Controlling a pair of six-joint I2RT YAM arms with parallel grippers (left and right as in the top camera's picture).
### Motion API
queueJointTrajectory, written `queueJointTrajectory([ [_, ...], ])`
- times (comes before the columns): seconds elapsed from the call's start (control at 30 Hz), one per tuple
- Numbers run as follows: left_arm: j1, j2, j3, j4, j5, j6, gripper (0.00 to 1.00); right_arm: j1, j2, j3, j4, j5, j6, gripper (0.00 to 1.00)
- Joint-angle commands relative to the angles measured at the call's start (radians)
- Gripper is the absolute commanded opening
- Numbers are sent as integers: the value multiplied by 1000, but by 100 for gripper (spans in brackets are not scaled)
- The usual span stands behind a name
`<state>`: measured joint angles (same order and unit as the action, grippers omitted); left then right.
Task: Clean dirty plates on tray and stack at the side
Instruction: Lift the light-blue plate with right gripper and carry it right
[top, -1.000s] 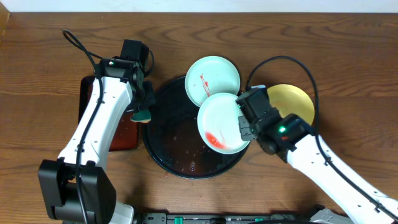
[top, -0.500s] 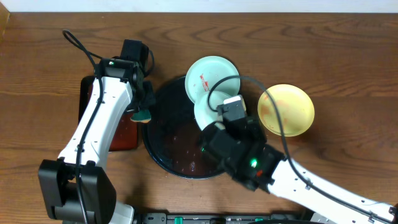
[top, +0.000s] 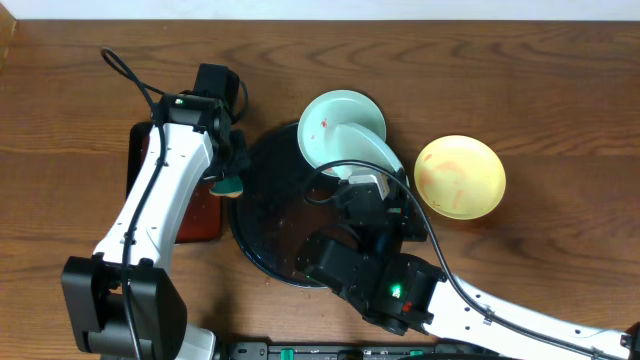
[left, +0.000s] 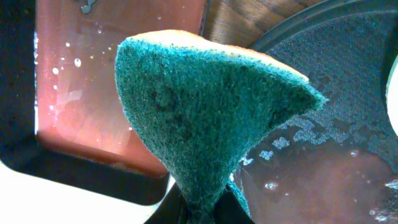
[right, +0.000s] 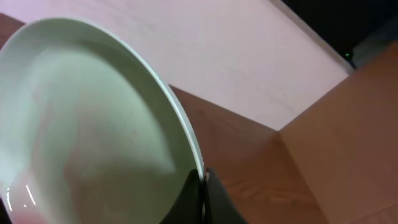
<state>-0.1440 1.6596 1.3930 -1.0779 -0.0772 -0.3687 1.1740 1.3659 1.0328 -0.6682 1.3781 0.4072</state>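
The pale yellow plate (top: 460, 176) lies uncovered, so the robot's right gripper will next tilt the plate it holds level, swing it off the round tray, lower it onto that one and then let go of it.
My right gripper (right: 202, 180) is shut on the rim of a pale blue-green plate (right: 81, 118) and holds it tipped up on edge above the large round black tray (top: 262, 215); overhead this plate shows as a tilted sliver (top: 372, 150). A second pale blue-green plate (top: 335, 118) with red streaks rests on the tray's far rim. The pale yellow plate (top: 460, 176) lies on the table to the right. My left gripper (left: 202, 211) is shut on a green sponge (left: 205, 106) at the tray's left edge (top: 228, 186).
A rectangular black tray with a reddish inside (top: 200, 215) lies left of the round tray, partly under my left arm. The round tray holds reddish water (left: 323, 180). My right arm (top: 400, 285) lies over the tray's near side.
My right arm has swung left and rolled over the tray, lifting the held plate from flat to standing on edge. The left arm and sponge have not moved.
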Motion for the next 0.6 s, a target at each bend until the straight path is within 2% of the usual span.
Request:
queueJointTrajectory([
  [0.0, 5, -5, 18, -5, -2, 9, 8, 6, -13, 9, 3, 52, -4, 1],
  [0.13, 5, -5, 18, -5, -1, 9, 8, -5, -13, 8, -5, -100, -4, 1],
  [0.27, 5, -5, 18, -5, -1, 9, 8, -31, -13, 5, -16, -337, 4, 1],
  [0.33, 5, -5, 18, -5, -1, 9, 8, -58, -13, 5, -30, -474, 58, 1],
  [0.57, 5, -5, 18, -6, -1, 9, 8, -235, -16, 5, 1, -988, 116, 1],
])
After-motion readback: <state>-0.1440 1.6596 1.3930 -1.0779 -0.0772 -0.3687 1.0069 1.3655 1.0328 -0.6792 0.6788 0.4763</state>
